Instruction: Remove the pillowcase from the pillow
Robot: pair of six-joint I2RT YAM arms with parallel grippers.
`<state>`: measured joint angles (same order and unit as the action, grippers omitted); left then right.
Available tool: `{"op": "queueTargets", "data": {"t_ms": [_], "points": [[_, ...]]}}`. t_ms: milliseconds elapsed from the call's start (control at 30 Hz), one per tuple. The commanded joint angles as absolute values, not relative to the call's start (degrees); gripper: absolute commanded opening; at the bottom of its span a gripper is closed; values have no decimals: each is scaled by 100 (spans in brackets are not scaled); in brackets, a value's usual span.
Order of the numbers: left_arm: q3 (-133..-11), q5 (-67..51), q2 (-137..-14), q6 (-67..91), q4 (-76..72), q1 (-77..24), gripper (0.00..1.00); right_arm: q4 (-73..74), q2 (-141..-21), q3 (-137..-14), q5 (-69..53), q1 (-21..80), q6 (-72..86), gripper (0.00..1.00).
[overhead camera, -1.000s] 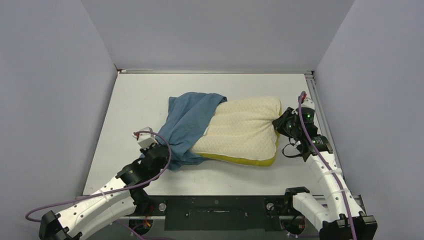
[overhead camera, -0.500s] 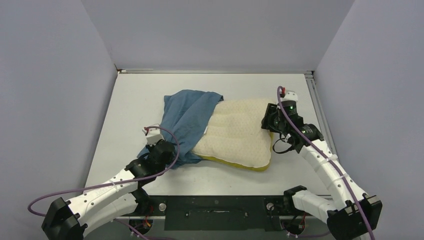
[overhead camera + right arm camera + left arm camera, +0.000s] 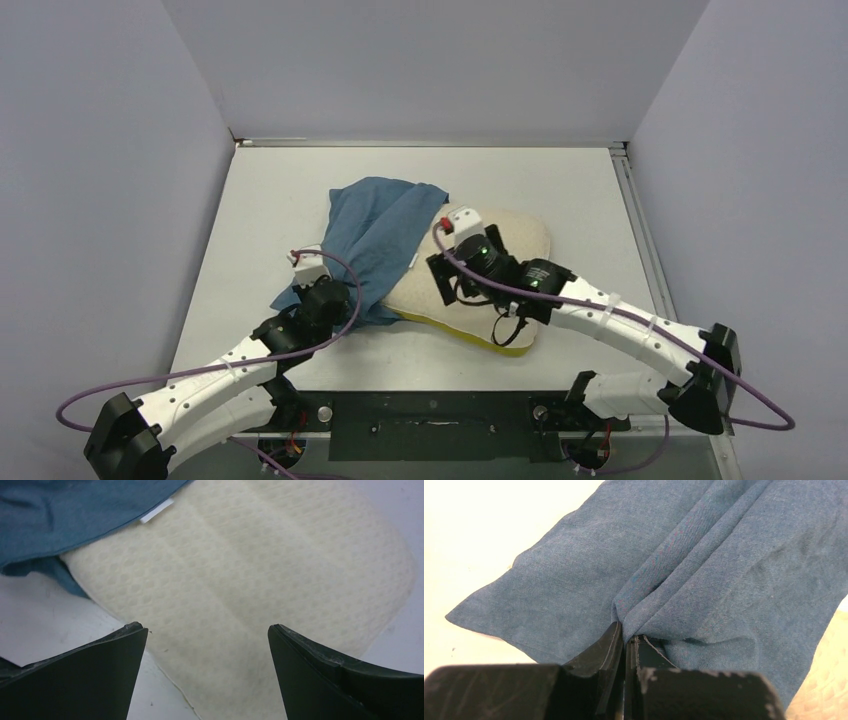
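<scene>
I will next lower my right gripper and move it to its left in the top view, to the pillow's near side by the pillowcase, where the quilting is bare.
The slate-blue pillowcase (image 3: 375, 235) still covers the left end of the cream quilted pillow (image 3: 520, 232), whose yellow edge (image 3: 500, 340) faces the near side. My left gripper (image 3: 340, 300) is at the pillowcase's near-left corner. In the left wrist view it (image 3: 626, 637) is shut on a pinched fold of the blue pillowcase (image 3: 704, 555). My right gripper (image 3: 445, 282) hovers over the middle of the pillow. In the right wrist view it (image 3: 207, 630) stands wide open above the pillow (image 3: 260, 570) with nothing between its fingers. The pillowcase (image 3: 75, 510) and a small white tag (image 3: 156, 511) lie just beyond.
The white table (image 3: 270, 190) is enclosed by grey walls on the left, back and right. A metal rail (image 3: 640, 240) runs along its right edge, and a black mounting bar (image 3: 430, 420) with the arm bases runs along the near edge.
My right gripper let go of the pillow's right end, opened wide and swung left over the pillow's middle. The pillow shifted left. My left gripper kept its hold on the pillowcase.
</scene>
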<state>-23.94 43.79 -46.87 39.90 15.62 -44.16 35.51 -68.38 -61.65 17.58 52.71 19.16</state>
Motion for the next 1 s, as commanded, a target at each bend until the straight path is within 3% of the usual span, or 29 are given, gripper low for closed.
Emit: {"op": "queueTargets", "data": {"t_ms": [0, 100, 267, 800, 967], "points": [[-2522, 4624, -4609, 3804, 1121, -4359, 0, 3240, -7378, -6402, 2106, 6190, 1220, 98], [-2515, 4613, -4559, 3760, 1079, -4351, 0, 3145, -7829, -6448, 2471, 6775, 918, 100], [-2488, 4545, -4509, 3711, 979, -4342, 0, 2941, -8607, -6517, 3037, 7185, 584, 93], [-2436, 4627, -4465, 3772, 1013, -4332, 0, 1770, -9486, -5794, 3156, 7095, 176, 90], [-2426, 4650, -4398, 3886, 1085, -4293, 0, 1376, -9444, -5441, 2894, 6744, 402, 97]]}}
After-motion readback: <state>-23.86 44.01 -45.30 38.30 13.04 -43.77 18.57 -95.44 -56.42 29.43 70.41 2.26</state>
